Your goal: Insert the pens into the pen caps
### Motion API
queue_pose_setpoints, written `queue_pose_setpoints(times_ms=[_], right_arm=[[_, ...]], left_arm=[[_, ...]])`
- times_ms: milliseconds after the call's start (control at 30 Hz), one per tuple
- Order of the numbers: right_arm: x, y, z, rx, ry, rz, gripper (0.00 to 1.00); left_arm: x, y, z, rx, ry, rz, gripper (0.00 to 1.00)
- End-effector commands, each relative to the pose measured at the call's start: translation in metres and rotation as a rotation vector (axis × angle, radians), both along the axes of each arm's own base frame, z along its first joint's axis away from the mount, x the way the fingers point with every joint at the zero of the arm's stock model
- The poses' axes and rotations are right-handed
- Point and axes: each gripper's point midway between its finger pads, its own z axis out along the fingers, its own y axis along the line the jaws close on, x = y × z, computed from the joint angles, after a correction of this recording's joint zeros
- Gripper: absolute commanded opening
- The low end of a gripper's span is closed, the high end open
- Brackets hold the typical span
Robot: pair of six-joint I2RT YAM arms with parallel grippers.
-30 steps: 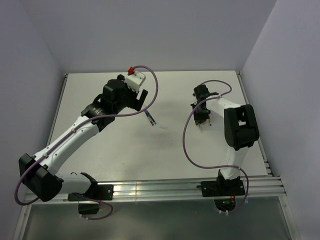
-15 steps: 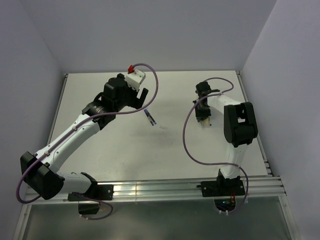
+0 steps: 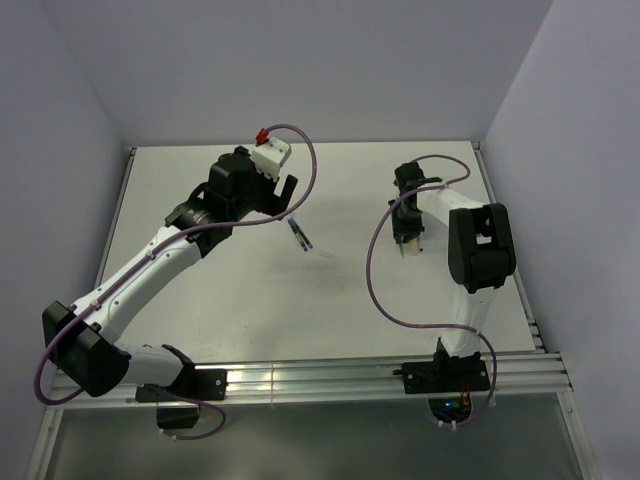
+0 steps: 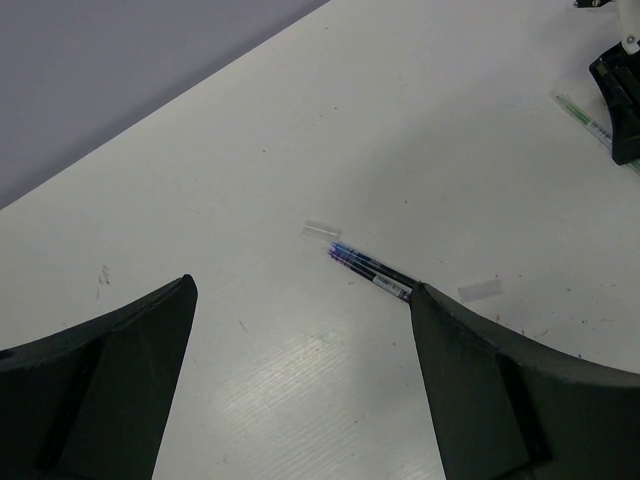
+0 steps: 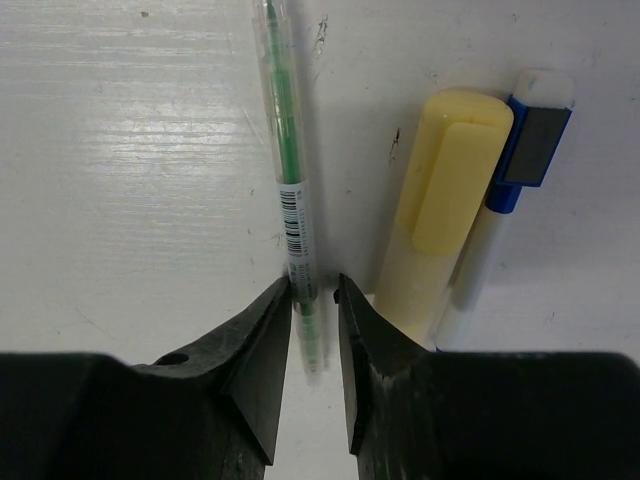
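I should next lower my open left gripper onto the dark body of the purple-ended pen (image 4: 363,271) beside the blue-ended one, since that purple-ended pen lies below it on the table.
Two dark pens lie on the white table (image 4: 300,150), one end of each hidden behind my left gripper's right finger. Two small translucent pen caps (image 4: 322,229) (image 4: 480,290) lie beside them. My left gripper (image 4: 303,287) hovers wide open above them with nothing between its jaws. From above, the dark pens (image 3: 300,236) and one pale cap (image 3: 324,256) lie just right of the left gripper (image 3: 285,193). My right gripper (image 5: 313,285) is low on the table. Its jaws stand narrowly apart around a clear pen with green ink (image 5: 290,170), with a gap on the right side.
A pale yellow marker with a clipped cap (image 5: 445,200) and a white pen with a blue end (image 5: 500,230) lie right of the right gripper's jaws. Purple cables (image 3: 375,270) loop over both arms. Walls close the table at the back and sides.
The right gripper's jaws have parted slightly around the green pen. The left arm has shifted a little right and back and its jaws have opened a bit wider.
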Motion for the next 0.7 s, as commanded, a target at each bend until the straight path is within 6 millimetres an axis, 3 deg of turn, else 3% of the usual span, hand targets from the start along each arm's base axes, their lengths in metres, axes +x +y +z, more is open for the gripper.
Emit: queue_pose_setpoints(times_ms=[0,167,300,433,633,667], right_arm=[[0.012,-0.005,0.022,-0.006,-0.049,-0.015,0.34],[0.026,-0.003,0.063,0.013,-0.154,0.003,0.34],[0.034,-0.005,0.084,-0.002,-0.213,0.017,0.34],[0.04,0.01,0.114,0.073,-0.288,0.092,0.33],[0.049,0.039,0.212,0.163,-0.573,0.316,0.35],[0.047,0.039,0.229,0.162,-0.618,0.331,0.41]], left_arm=[[0.004,-0.001,0.023,-0.054,-0.035,0.008,0.93],[0.007,0.001,0.024,-0.067,-0.028,0.023,0.92],[0.01,0.003,0.025,-0.073,-0.029,0.03,0.92],[0.012,0.004,0.02,-0.082,-0.001,0.025,0.94],[0.022,0.009,-0.007,-0.126,0.105,0.032,0.89],[0.024,0.008,-0.011,-0.147,0.129,0.036,0.86]])
